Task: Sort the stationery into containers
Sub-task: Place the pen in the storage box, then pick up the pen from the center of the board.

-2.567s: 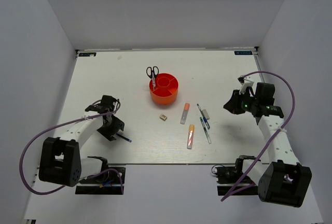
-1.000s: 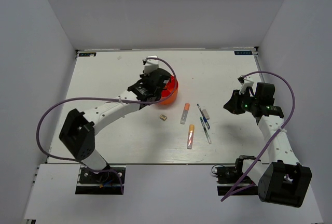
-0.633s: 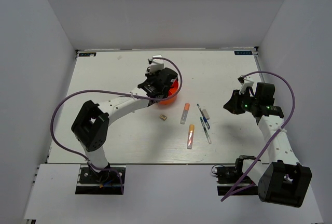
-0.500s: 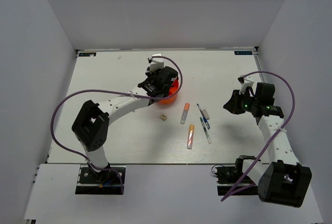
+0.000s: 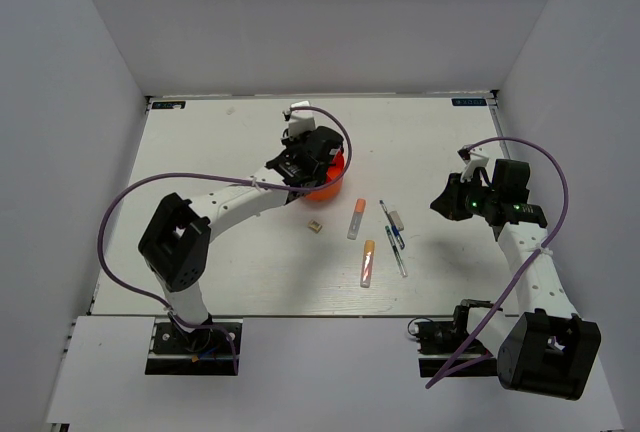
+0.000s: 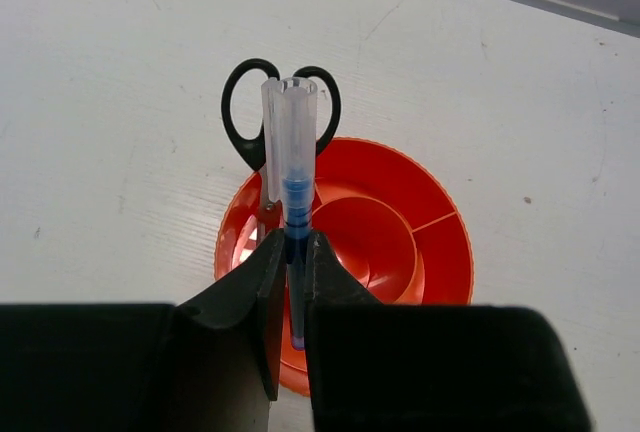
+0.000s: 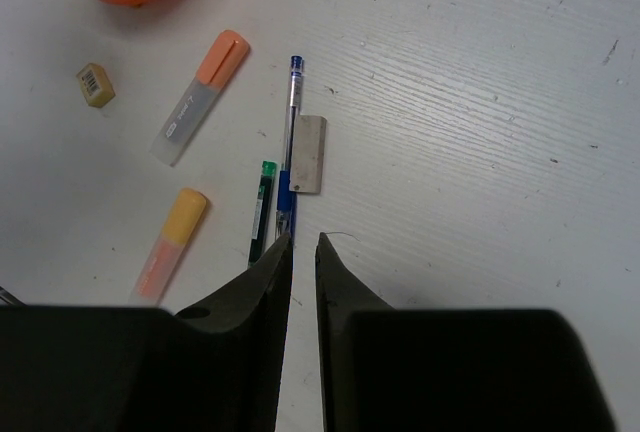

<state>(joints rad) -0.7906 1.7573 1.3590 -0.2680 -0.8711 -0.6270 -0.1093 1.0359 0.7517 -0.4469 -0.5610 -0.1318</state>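
Observation:
The left gripper lowers the pen into the organiser's outer section (image 6: 290,329) beside the scissors next, then opens.
My left gripper (image 6: 297,252) is shut on a clear-barrelled blue pen (image 6: 290,142), held upright with its tip over the left outer compartment of the round orange organiser (image 6: 440,252). Black-handled scissors (image 6: 245,117) stand in that organiser. From above, the left gripper (image 5: 300,157) covers most of the organiser (image 5: 331,184). My right gripper (image 7: 303,242) hovers off the table just short of another blue pen (image 7: 291,122), a green pen (image 7: 261,207) and a white eraser (image 7: 308,152). Its jaws stand a narrow gap apart with nothing between them.
Two orange-and-white markers (image 5: 356,218) (image 5: 367,262) lie mid-table, with a tan block (image 5: 314,224) to their left. The pens (image 5: 397,242) and eraser (image 5: 395,219) lie right of the markers. White walls close the table's sides and back.
Over the last second the left arm has shifted a little right and farther over the organiser with the pen, then nearly stopped. The right arm has not moved.

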